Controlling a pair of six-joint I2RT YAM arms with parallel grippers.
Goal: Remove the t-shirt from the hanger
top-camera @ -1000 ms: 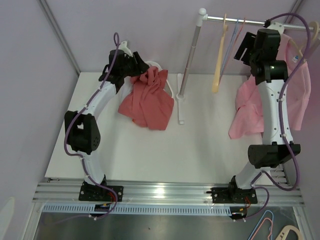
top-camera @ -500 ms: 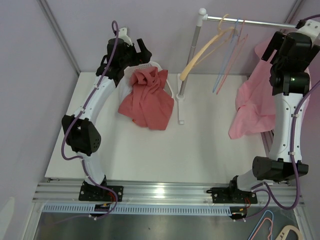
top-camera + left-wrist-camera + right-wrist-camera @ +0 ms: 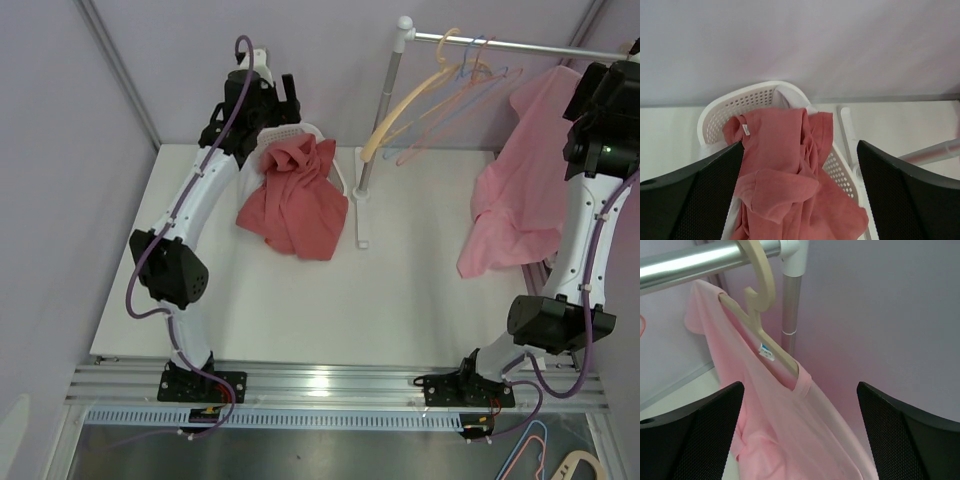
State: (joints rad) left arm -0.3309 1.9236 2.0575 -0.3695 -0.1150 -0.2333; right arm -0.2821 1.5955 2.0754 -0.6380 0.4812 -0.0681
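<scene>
The t-shirt's collar leaves the hanger's bar bare beneath its hook (image 3: 765, 339), so my right gripper should next move its fingers outward to the bar there and close.
A pink t-shirt (image 3: 520, 180) hangs on a beige hanger (image 3: 765, 335) at the right end of the metal rail (image 3: 500, 42). In the right wrist view the shirt (image 3: 785, 430) drapes down from the hanger, whose hook sits over the rail (image 3: 700, 260). My right gripper (image 3: 800, 440) is open and empty, its jaws wide on either side of the shirt's collar and clear of it. In the top view the right gripper (image 3: 612, 100) is at the far right by the shirt. My left gripper (image 3: 285, 92) is open and empty above a red shirt (image 3: 785, 170).
The red shirt (image 3: 295, 200) spills out of a white perforated basket (image 3: 740, 100) at the back left. Empty hangers, one beige (image 3: 400, 105) and thin coloured ones (image 3: 465, 85), hang tilted on the rail. The rail's post (image 3: 378, 120) stands mid-table.
My right arm has swung right and up, off the front of the pink shirt to its right side. The empty hangers have swung out to the left. My left arm has shifted slightly back.
</scene>
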